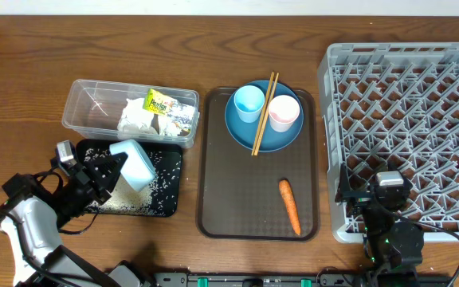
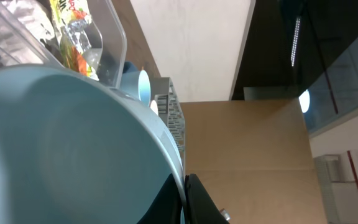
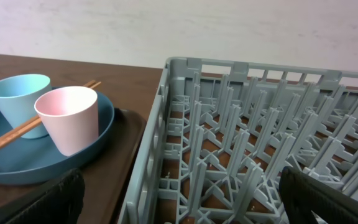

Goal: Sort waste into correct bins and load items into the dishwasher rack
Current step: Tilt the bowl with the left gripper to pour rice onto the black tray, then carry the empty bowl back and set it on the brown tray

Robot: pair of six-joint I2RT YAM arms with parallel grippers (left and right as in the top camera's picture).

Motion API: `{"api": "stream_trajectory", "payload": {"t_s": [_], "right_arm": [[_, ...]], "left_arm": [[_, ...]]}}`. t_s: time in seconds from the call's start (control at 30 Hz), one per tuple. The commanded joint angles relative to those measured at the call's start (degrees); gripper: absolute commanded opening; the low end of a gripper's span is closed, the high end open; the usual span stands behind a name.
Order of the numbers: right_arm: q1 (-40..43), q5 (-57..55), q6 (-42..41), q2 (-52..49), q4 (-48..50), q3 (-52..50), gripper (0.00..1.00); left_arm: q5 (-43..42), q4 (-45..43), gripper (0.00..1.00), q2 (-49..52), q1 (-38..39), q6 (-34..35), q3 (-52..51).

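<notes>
Next, my left gripper brings the bowl upright to the right in the overhead view. It then goes down and releases the bowl beside the carrot, where the brown tray is bare.
My left gripper is shut on the rim of the light-blue bowl, holding it tilted on its side over the black tray, where white rice grains lie scattered. In the left wrist view the bowl fills the lower left of the frame with the fingers pinching its rim. The clear tub holds the white napkin and the yellow-green packet. The dark-blue plate carries the light-blue cup, the pink cup and the chopsticks. The carrot lies on the brown tray. My right gripper is open and empty over the grey rack's front left corner.
The brown serving tray sits mid-table between the bins and the rack. The right wrist view shows the rack wall close below, with the plate and both cups to the left.
</notes>
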State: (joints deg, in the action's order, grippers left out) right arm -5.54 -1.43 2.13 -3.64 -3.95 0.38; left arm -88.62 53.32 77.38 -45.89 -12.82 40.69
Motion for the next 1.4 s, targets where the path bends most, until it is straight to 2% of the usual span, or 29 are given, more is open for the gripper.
{"api": "stream_trajectory", "payload": {"t_s": [0.0,0.07,0.13,0.2,0.3,0.43,0.57,0.7,0.77,0.87,0.93,1.2,1.3,1.37], "right_arm": [[-0.4,0.0,0.3,0.0,-0.2,-0.1,0.99],[-0.4,0.0,0.3,0.0,-0.2,-0.1,0.99],[-0.4,0.0,0.3,0.0,-0.2,-0.1,0.99],[-0.4,0.0,0.3,0.0,-0.2,-0.1,0.99],[-0.4,0.0,0.3,0.0,-0.2,-0.1,0.99],[-0.4,0.0,0.3,0.0,-0.2,-0.1,0.99],[-0.4,0.0,0.3,0.0,-0.2,-0.1,0.99],[-0.4,0.0,0.3,0.0,-0.2,-0.1,0.99],[-0.4,0.0,0.3,0.0,-0.2,-0.1,0.99],[-0.4,0.0,0.3,0.0,-0.2,-0.1,0.99],[-0.4,0.0,0.3,0.0,-0.2,-0.1,0.99],[-0.4,0.0,0.3,0.0,-0.2,-0.1,0.99],[-0.4,0.0,0.3,0.0,-0.2,-0.1,0.99],[-0.4,0.0,0.3,0.0,-0.2,-0.1,0.99]], "left_arm": [[-1.4,-3.8,0.06,0.1,0.3,1.1,0.1],[-1.5,-3.5,0.06,0.1,0.3,5.1,0.1],[-1.5,-1.6,0.06,0.0,0.4,4.1,0.1],[-1.5,-5.1,0.06,0.0,0.3,2.5,0.1],[-1.5,-3.8,0.06,0.1,0.5,6.6,0.1],[0.0,-3.8,0.06,0.0,1.9,3.1,0.1],[-1.4,-3.8,0.06,0.0,2.0,5.7,0.1],[-1.4,-7.9,0.06,0.0,2.0,6.8,0.1],[-1.4,-3.9,0.06,-0.1,2.0,7.8,0.1],[-1.4,3.7,0.06,-0.8,2.8,3.3,0.1],[-1.0,2.5,0.06,-1.2,3.3,0.9,0.1],[-0.5,2.2,0.06,-3.7,5.9,1.0,1.3],[3.0,2.2,0.06,-6.3,7.7,1.6,3.9],[7.9,2.1,0.06,-8.5,9.5,4.3,5.9]]}}
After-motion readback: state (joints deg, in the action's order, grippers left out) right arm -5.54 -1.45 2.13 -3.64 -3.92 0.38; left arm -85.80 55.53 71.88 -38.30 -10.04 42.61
